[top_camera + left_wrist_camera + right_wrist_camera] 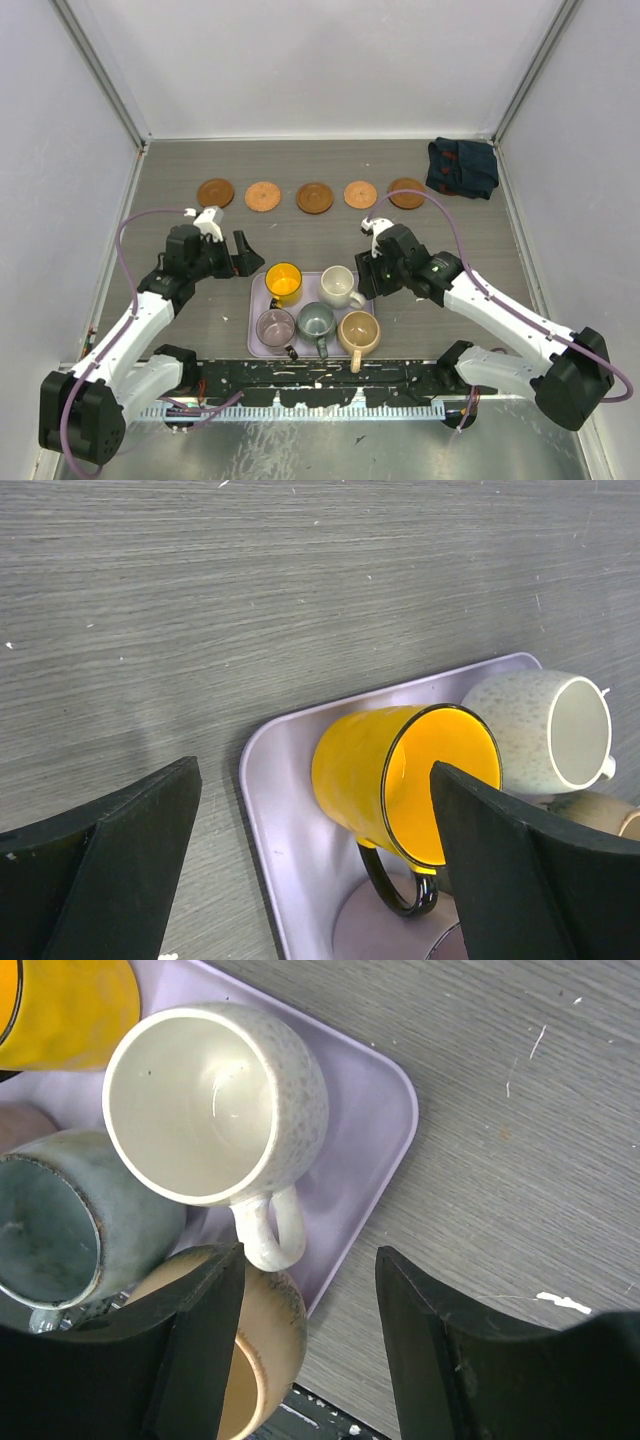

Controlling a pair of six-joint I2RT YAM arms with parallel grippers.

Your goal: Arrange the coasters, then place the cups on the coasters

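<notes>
My right gripper goes left in the top view and down onto the white cup's handle (357, 299) (268, 1235) next, since the handle lies nearer one finger than the other.
Several round brown coasters (315, 197) lie in a row across the far side of the table. The cups stand together on a lilac tray (254, 318): yellow (284, 283), white (338, 287), mauve (275, 327), grey-green (316, 321) and tan (359, 331). My left gripper (312, 770) hangs open at the tray's far left corner, its fingers beside the yellow cup (360, 770) without touching it. My right gripper (310, 1255) is open over the tray's right edge (370, 1130). The white cup's handle (268, 1235) sits just ahead of its left finger, above the tan cup (265, 1340).
A dark navy cloth (462, 167) lies crumpled at the far right corner. Grey walls close in the table on three sides. A black rail (320, 375) with the arm bases runs just in front of the tray's near edge.
</notes>
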